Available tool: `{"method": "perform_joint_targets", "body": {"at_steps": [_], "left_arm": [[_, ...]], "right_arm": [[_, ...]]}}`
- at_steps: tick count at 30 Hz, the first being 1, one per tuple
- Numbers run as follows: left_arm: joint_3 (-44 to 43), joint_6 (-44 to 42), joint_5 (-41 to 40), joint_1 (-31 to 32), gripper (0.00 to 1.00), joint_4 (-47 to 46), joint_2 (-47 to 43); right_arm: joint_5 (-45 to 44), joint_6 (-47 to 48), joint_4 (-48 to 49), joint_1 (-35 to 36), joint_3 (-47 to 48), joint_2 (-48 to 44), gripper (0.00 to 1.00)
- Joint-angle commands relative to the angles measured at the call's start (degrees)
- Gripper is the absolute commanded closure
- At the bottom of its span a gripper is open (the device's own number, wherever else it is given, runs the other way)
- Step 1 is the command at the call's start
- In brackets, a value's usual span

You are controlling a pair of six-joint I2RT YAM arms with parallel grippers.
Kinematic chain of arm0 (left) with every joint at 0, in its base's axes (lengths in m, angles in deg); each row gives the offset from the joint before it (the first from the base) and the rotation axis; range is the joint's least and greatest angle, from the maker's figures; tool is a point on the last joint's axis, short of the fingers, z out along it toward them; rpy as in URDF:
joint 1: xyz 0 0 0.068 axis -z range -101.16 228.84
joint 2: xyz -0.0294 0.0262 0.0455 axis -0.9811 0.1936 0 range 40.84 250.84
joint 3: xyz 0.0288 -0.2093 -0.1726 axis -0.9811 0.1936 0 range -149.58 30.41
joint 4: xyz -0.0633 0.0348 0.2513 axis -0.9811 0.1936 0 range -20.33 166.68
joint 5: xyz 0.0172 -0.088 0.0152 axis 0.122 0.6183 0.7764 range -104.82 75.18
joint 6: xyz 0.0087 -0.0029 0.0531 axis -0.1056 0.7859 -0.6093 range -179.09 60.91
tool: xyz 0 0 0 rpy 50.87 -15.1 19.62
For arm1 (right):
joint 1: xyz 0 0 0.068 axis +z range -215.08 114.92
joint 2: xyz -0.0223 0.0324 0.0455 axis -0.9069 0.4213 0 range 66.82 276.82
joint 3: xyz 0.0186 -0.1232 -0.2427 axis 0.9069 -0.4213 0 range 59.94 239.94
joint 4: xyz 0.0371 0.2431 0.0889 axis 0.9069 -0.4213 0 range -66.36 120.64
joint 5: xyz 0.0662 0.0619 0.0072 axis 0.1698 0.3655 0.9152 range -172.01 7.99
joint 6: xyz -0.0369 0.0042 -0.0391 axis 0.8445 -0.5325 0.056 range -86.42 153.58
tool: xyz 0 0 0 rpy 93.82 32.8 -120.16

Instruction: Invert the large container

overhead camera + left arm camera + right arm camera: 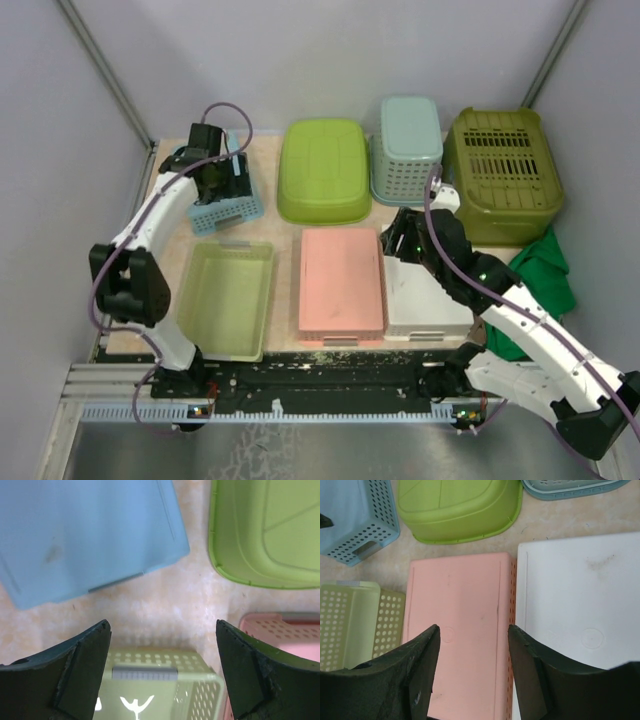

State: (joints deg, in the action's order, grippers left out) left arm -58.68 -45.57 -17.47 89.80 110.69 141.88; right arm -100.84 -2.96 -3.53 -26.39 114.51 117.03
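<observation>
The gap beside the pink basket has room for a finger, so my left gripper should move back and down onto the yellow-green basket's long rim there next.
A pale yellow-green perforated basket stands open side up at the front left, the only container with its opening upward; I take it as the large container. Its far rim shows low in the left wrist view and at the left edge of the right wrist view. My left gripper hangs open over the table between that basket and an overturned blue basket, its fingers empty. My right gripper hovers open over an overturned pink basket, holding nothing.
All bottom up: a white bin right of the pink one, a lime tub, a teal basket and an olive crate along the back. A green cloth lies at the right edge.
</observation>
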Motion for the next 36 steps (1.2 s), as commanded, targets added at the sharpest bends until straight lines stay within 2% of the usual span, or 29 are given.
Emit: {"method": "perform_joint_targets", "body": {"at_steps": [1, 5, 9, 13, 17, 21, 25, 27, 28, 30, 33, 36], "left_arm": [[5.24, 1.61, -2.64, 2.45, 0.1, 3.08, -12.9], [14.62, 5.21, -3.44, 6.94, 0.09, 6.59, -22.09], [23.05, 11.15, -3.49, 15.49, 0.09, 7.82, -28.73], [29.12, 17.1, -5.69, 23.82, 0.09, 9.06, -31.21], [34.54, 18.67, -4.71, 25.62, 0.15, 5.75, -31.84], [40.86, 19.0, -1.22, 25.89, 0.29, -2.2, -29.88], [42.92, 19.59, -1.5, 25.95, 0.5, -4.97, -26.91], [41.66, 19.05, -3.5, 25.88, 0.69, -4.14, -26.51], [40.48, 18.95, -5.33, 25.87, 0.82, -3.29, -26.6], [37.94, 18.18, -10.04, 25.56, 0.98, -1.86, -26.79], [34.8, 14.63, -11.44, 23.44, 1.0, -3.68, -26.3], [32.48, 11.2, -8.38, 17.55, 1.0, -6.57, -24.06]], "right_arm": [[1.65, 1.12, 3.31, -0.38, -1.04, 0.25, 0.43], [2.19, 1.79, 3.47, -0.38, -1.25, 1.85, 0.43], [1.09, 1.83, 4.18, -0.38, -1.63, 2.4, 0.43], [1.03, 1.23, 5.11, -0.37, -1.69, 3.52, 0.43], [2.43, 0.49, 6.06, -0.38, -1.62, 4.5, 0.43], [3.1, -0.03, 6.27, -0.38, -1.71, 4.62, 0.43], [2.86, -0.29, 5.64, -0.39, -1.63, 4.08, 0.43], [2.78, -0.43, 5.43, -0.38, -1.5, 3.84, 0.43], [2.68, -0.39, 5.31, -0.33, -1.42, 3.84, 0.43], [2.68, -0.34, 5.3, -0.38, -1.31, 3.97, 0.43], [2.72, -0.31, 5.69, -0.38, -1.18, 4.75, 0.43], [3.3, -0.17, 6.02, -0.38, -0.62, 6.04, 0.43]]}}
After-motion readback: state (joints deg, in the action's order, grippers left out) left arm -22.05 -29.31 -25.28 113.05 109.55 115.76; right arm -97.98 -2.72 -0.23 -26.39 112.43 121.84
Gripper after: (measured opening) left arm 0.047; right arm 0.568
